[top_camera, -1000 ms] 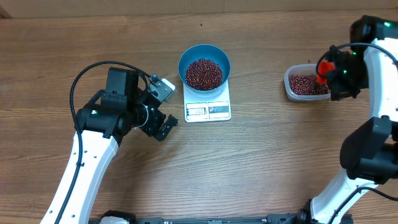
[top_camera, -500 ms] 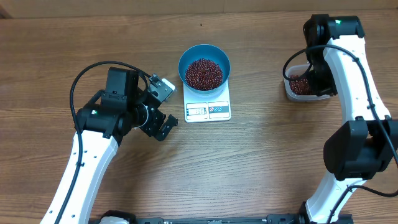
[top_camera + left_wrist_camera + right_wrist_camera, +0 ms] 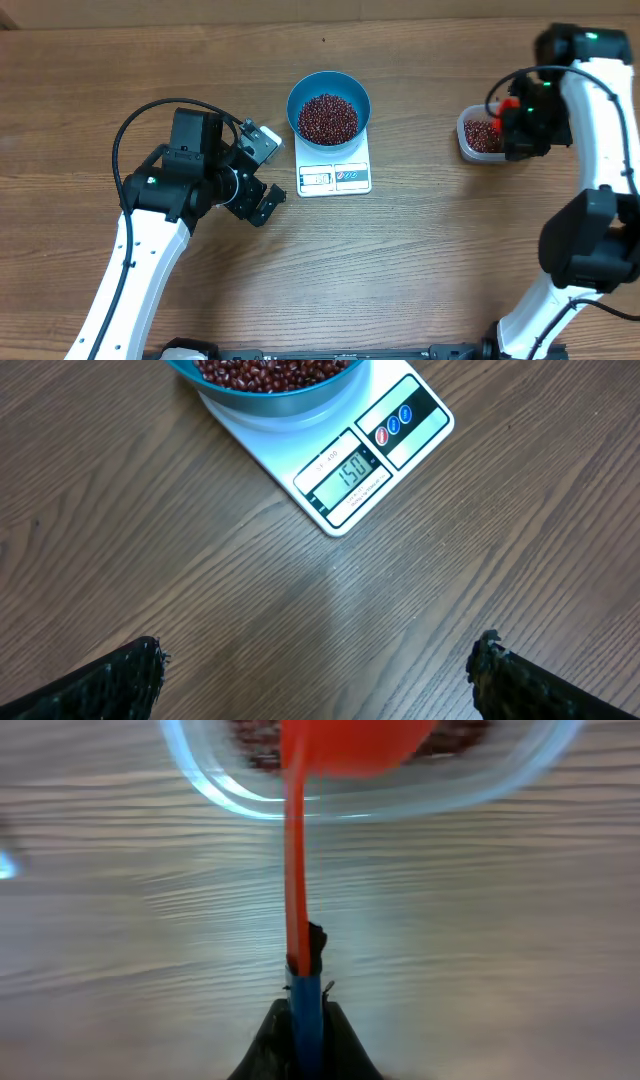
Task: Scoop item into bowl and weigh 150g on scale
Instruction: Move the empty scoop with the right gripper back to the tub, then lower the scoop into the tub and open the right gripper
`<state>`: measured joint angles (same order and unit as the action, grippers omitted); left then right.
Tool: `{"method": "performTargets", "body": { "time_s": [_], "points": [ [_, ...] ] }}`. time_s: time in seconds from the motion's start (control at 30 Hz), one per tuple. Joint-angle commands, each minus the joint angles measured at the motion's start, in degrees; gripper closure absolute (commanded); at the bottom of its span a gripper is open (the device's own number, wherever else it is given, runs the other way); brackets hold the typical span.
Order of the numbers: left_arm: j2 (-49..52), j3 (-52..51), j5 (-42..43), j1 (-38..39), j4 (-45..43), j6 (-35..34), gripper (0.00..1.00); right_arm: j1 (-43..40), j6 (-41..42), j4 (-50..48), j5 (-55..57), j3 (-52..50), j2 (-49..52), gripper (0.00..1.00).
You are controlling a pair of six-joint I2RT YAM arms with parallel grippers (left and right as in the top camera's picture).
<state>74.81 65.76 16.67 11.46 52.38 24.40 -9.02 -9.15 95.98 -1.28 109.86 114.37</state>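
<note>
My right gripper will lower and turn the head of the scoop into the tub next, by the clear tub's near rim (image 3: 488, 158) (image 3: 332, 814), because the scale already shows the target weight.
The blue bowl (image 3: 329, 92) holds a heap of dark red beans (image 3: 328, 118) and sits on the white scale (image 3: 335, 178). In the left wrist view the scale (image 3: 410, 422) shows 150 on its display, with the bowl (image 3: 275, 402) and the beans (image 3: 270, 370) at the top edge. My left gripper (image 3: 262, 205) is open just left of the scale, with only bare wood between its fingers (image 3: 320, 660). My right gripper (image 3: 305, 1005) is shut on the blue handle of a red scoop (image 3: 350, 745). The scoop's head hangs over the clear tub's (image 3: 230, 795) near rim.
The clear tub (image 3: 478, 138) with leftover beans stands at the right, partly hidden by my right gripper (image 3: 525, 125) and the scoop (image 3: 511, 104). The left arm's black cable loops above its wrist (image 3: 150, 115). The table is brown wood.
The right arm swung left over the tub, then returned partway rightward with the scoop. The left arm, bowl and scale have not moved.
</note>
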Motion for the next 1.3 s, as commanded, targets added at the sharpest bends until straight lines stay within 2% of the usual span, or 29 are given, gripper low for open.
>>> {"method": "performTargets", "body": {
  "time_s": [0.0,0.17,0.47,0.53,0.83,1.07,1.13,1.27],
  "points": [
    [0.1,0.2,-0.4,-0.4,0.1,0.5,0.00,-3.3,-6.1,-0.3,-16.6,-0.4,-1.6,0.96],
    [0.1,0.2,-0.4,-0.4,0.1,0.5,0.00,-6.6,-11.0,-2.2,-23.6,-4.0,-1.6,0.96],
    [0.1,0.2,-0.4,-0.4,0.1,0.5,0.00,-12.2,-11.5,-10.1,-33.2,-13.1,-1.4,0.96],
    [0.1,0.2,-0.4,-0.4,0.1,0.5,0.00,-13.4,-11.5,-10.0,-35.5,-13.2,-1.4,0.92],
    [0.1,0.2,-0.4,-0.4,0.1,0.5,0.00,-14.2,-11.5,-9.6,-37.8,-13.7,-1.4,0.90],
    [0.1,0.2,-0.4,-0.4,0.1,0.5,0.00,-14.2,-11.5,-12.2,-37.8,-18.6,-1.3,0.89],
    [0.1,0.2,-0.4,-0.4,0.1,0.5,0.00,-14.2,-11.5,-12.5,-37.8,-19.5,-1.3,0.84],
    [0.1,0.2,-0.4,-0.4,0.1,0.5,0.01,-14.3,-11.5,-12.6,-37.8,-19.8,-1.3,0.60]
  ]
}}
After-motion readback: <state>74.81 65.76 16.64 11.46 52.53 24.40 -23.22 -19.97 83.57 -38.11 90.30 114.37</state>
